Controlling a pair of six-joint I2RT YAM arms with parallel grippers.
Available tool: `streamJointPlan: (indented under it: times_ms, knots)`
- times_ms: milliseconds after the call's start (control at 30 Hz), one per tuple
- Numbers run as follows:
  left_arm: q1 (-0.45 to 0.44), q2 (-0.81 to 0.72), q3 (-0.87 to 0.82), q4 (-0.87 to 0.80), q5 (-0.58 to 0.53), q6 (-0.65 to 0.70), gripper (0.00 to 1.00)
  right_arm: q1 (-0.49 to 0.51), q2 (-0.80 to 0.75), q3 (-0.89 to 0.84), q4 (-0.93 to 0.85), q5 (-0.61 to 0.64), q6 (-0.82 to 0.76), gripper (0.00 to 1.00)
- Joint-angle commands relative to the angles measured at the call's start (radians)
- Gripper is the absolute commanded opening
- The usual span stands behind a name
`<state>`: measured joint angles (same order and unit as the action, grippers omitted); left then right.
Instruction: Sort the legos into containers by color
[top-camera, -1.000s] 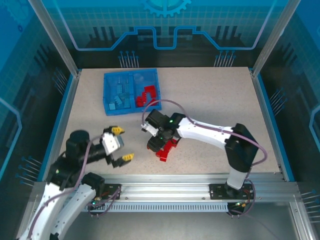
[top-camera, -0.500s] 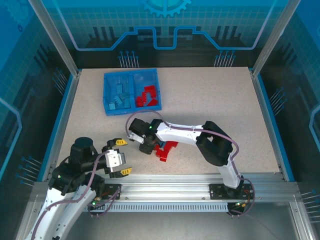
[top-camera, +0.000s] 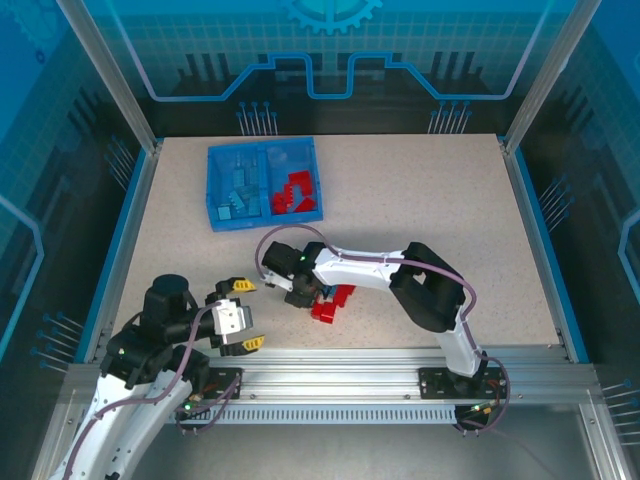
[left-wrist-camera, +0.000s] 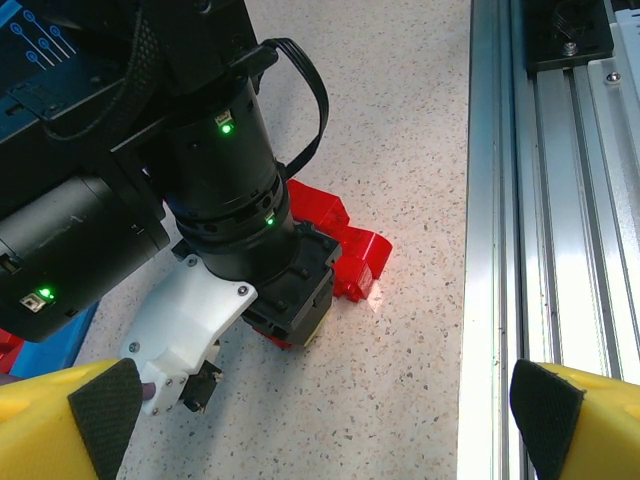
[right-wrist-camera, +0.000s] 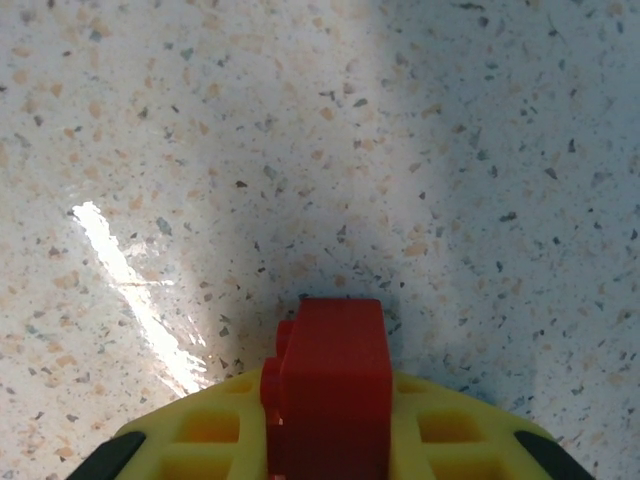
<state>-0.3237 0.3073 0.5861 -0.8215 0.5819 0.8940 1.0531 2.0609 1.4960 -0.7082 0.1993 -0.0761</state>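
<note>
The red brick will go up and outward in my right gripper, above the section of the tray that already holds red bricks. My right gripper will then release it.
The blue two-compartment tray sits at the back left; its left compartment holds light blue bricks and its right one red bricks. My right gripper is low over the table in front of the tray, shut on a red brick that stands between its yellow fingers. Two or three more red bricks lie just right of it, also seen as a red cluster beside the right wrist. My left gripper hangs open near the front edge with nothing between its pads.
The aluminium front rail runs close in front of my left gripper. Speckled tabletop stretches to the right of the tray. Glass walls and metal posts enclose the table.
The right arm has reached left and dropped low beside the red cluster, which shifted slightly. The left gripper has drawn back toward the near edge.
</note>
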Motion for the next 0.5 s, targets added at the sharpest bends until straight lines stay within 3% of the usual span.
streamJointPlan:
  times_ms: [0,100,267,467]
  knots:
    - [-0.005,-0.008,-0.013,0.028,0.023,0.024,0.99,-0.007,-0.064,-0.013,0.001,-0.028,0.03,0.15]
    - [-0.004,-0.027,-0.027,0.099,0.013,-0.038,0.99,-0.044,-0.188,-0.022,0.058,-0.072,0.075,0.14]
    - [-0.005,-0.022,-0.04,0.282,-0.064,-0.313,0.99,-0.16,-0.324,0.012,0.212,-0.116,0.182,0.15]
    - [-0.005,0.113,0.007,0.329,-0.158,-0.587,0.99,-0.276,-0.133,0.282,0.24,-0.004,0.235,0.16]
